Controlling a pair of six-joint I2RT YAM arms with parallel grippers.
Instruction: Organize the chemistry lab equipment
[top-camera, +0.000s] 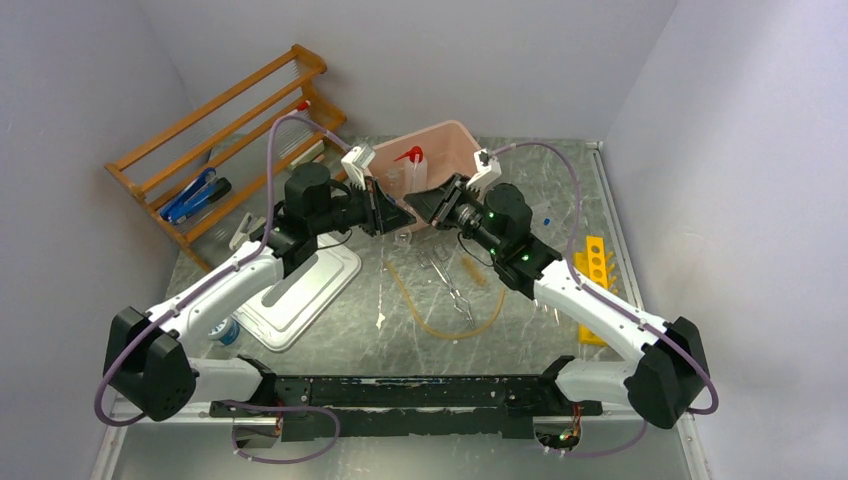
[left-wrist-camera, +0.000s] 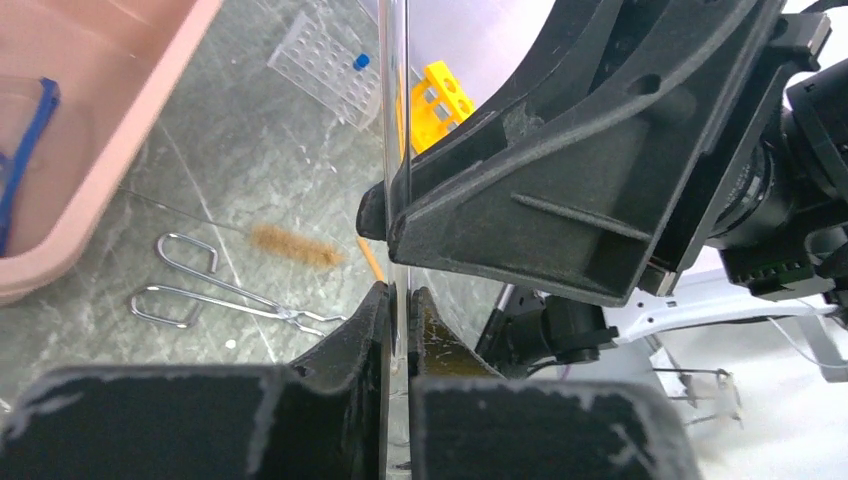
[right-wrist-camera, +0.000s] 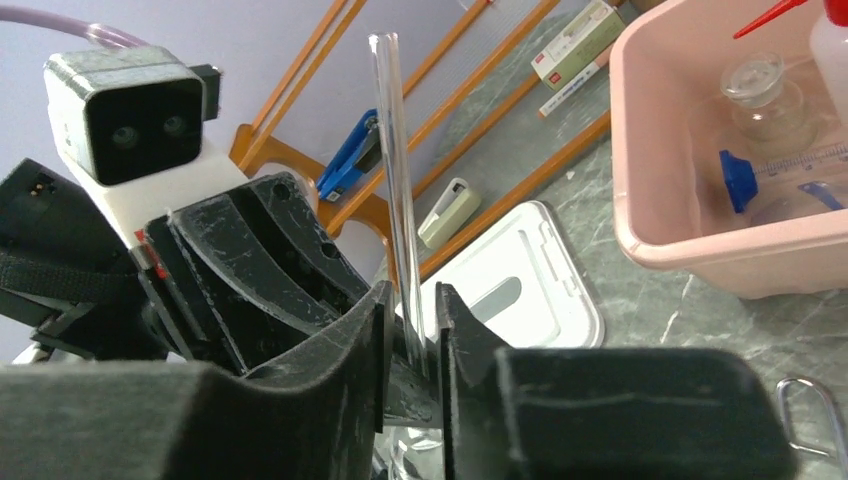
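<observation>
I should swing my left gripper outward and down into the pink tub by the blue-framed goggles (left-wrist-camera: 20, 135) next and let go of the long-stemmed glass funnel (left-wrist-camera: 393, 120), because other glassware is already there.
A long-stemmed clear glass funnel (left-wrist-camera: 393, 120) stands between both grippers above the table's middle. My left gripper (left-wrist-camera: 400, 295) is shut on it, pads pressed to both sides. My right gripper (right-wrist-camera: 410, 295) faces it with the same funnel's stem between its jaws, which stand slightly apart with a gap beside the glass. Metal tongs (top-camera: 447, 280) and tan tubing (top-camera: 450, 325) lie on the table below. The red-capped squeeze bottle (top-camera: 412, 165) and blue-framed goggles (left-wrist-camera: 25, 150) sit in the pink tub. The yellow tube rack (top-camera: 595, 265) lies at the right.
The pink tub (top-camera: 455, 140) stands just behind the grippers and its white lid (top-camera: 300, 290) lies left of centre. The orange wooden rack (top-camera: 220, 130) leans at the back left, with a blue stapler (top-camera: 190, 195) under it. A small brush (left-wrist-camera: 295, 247) lies near the tongs.
</observation>
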